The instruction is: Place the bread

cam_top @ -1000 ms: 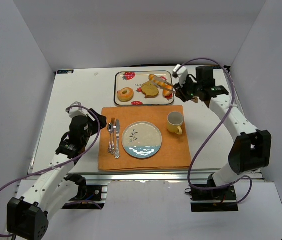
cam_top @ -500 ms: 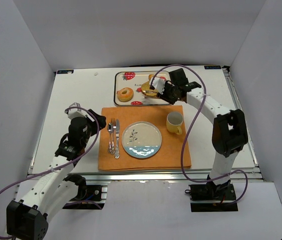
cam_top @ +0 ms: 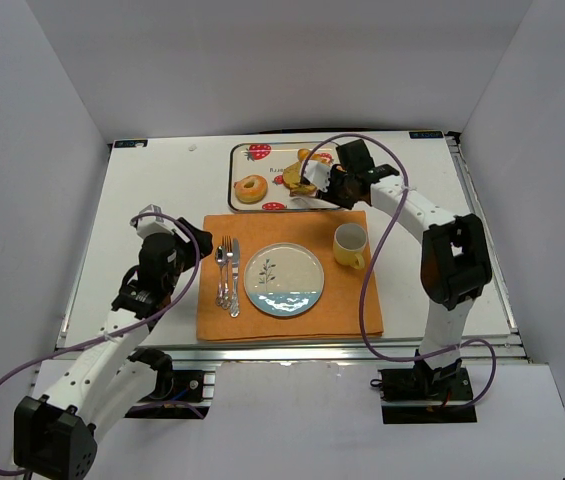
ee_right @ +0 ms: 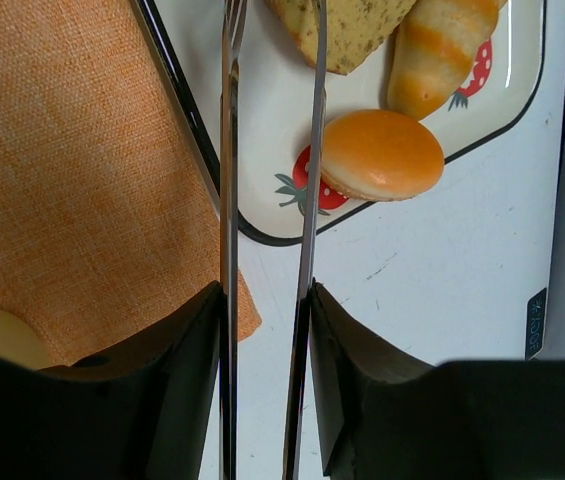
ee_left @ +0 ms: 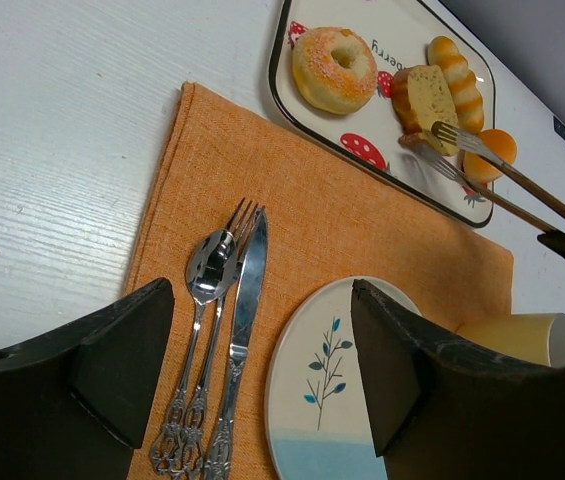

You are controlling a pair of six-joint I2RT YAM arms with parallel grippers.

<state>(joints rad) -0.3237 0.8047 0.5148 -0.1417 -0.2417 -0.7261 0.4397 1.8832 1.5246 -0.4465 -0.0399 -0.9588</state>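
Observation:
I will next lower my right gripper slightly and squeeze the tongs together onto the bread slice's near edge (cam_top: 298, 188) (ee_right: 298, 22), because the open tong tips are on both sides of it.
A brown bread slice (cam_top: 298, 178) lies on the strawberry tray (cam_top: 235, 180) beside a sugared donut (cam_top: 251, 188), a striped roll (ee_right: 437, 55) and a round orange bun (ee_right: 382, 155). My right gripper (cam_top: 336, 186) is shut on metal tongs (ee_right: 227, 200), whose arms run between its fingers. The tong tips (ee_left: 442, 135) sit at the slice (ee_left: 424, 95), one on its top and one at its near edge. My left gripper (ee_left: 262, 370) is open and empty at the placemat's left edge, just left of the cutlery.
An orange placemat (cam_top: 342, 300) holds the leaf-pattern plate, a spoon, fork and knife (cam_top: 227, 275) on its left and a yellow cup (cam_top: 350, 244) on its right. The tray lies just behind the placemat. White walls enclose the table.
My right arm has swung left from the tray's right edge to over the tray. The tong tips now reach the bread slice. The left arm has barely moved.

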